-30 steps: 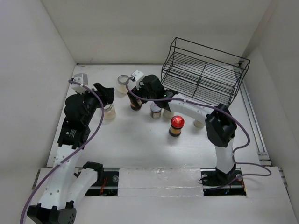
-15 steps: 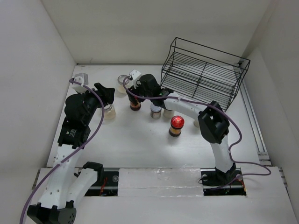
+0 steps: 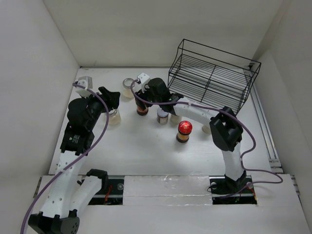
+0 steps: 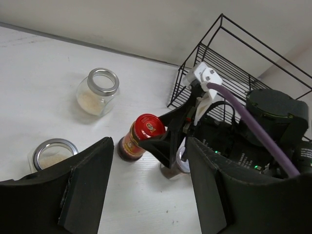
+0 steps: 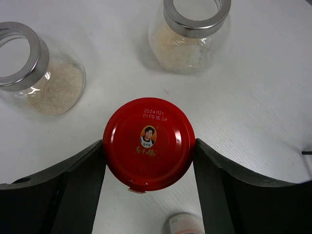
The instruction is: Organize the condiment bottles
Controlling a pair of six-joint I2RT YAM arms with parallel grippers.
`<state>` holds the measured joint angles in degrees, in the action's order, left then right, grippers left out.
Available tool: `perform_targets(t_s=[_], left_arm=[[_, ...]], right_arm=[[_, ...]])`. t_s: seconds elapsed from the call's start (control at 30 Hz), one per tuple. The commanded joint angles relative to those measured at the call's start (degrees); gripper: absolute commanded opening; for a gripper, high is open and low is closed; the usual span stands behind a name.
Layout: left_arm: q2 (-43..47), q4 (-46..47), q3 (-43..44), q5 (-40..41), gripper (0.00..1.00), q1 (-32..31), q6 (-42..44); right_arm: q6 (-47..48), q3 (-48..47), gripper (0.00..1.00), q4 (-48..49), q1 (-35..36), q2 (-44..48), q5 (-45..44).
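Observation:
Next, my right gripper lifts the jar outward over the wire rack, lowers it, and releases it on the upper shelf's far corner nearest the glass jars, still bare.
My right gripper is shut on a dark jar with a red lid, which stands on the table; both fingers press the lid's sides. The jar also shows in the left wrist view. My left gripper is open and empty, hovering beside a clear glass jar of pale powder. Another clear jar stands farther back. A second red-lidded jar stands mid-table. A small white-lidded jar stands just right of the held jar.
The black wire rack stands at the back right, close behind the right arm. A pale shaker stands partly hidden by the right forearm. White walls close in the left, back and right sides.
The right arm's elbow swung a little left and partly back, with the gripper staying at the red-lidded jar, which barely shifted. The left arm has not moved.

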<state>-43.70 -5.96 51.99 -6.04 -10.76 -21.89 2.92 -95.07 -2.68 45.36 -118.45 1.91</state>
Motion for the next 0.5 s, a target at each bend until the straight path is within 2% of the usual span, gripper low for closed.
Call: perform_targets(t_s=[0.0,0.23,0.47], left_arm=[[0.3,2.4,-0.5,-1.0,0.57,0.2,0.4],[0.3,2.4,-0.5,-1.0,0.57,0.2,0.4],[-0.2,2.4,-0.5,-1.5,0.57,0.2,0.4]], right_arm=[[-0.2,-0.4,0.48,9.7,-1.6,10.6,1.7],[-1.3,-3.0,0.48,11.2,-9.9,20.2,8.2],[-6.2,-14.0,0.48,12.3,-19.5,18.4,11.1]])
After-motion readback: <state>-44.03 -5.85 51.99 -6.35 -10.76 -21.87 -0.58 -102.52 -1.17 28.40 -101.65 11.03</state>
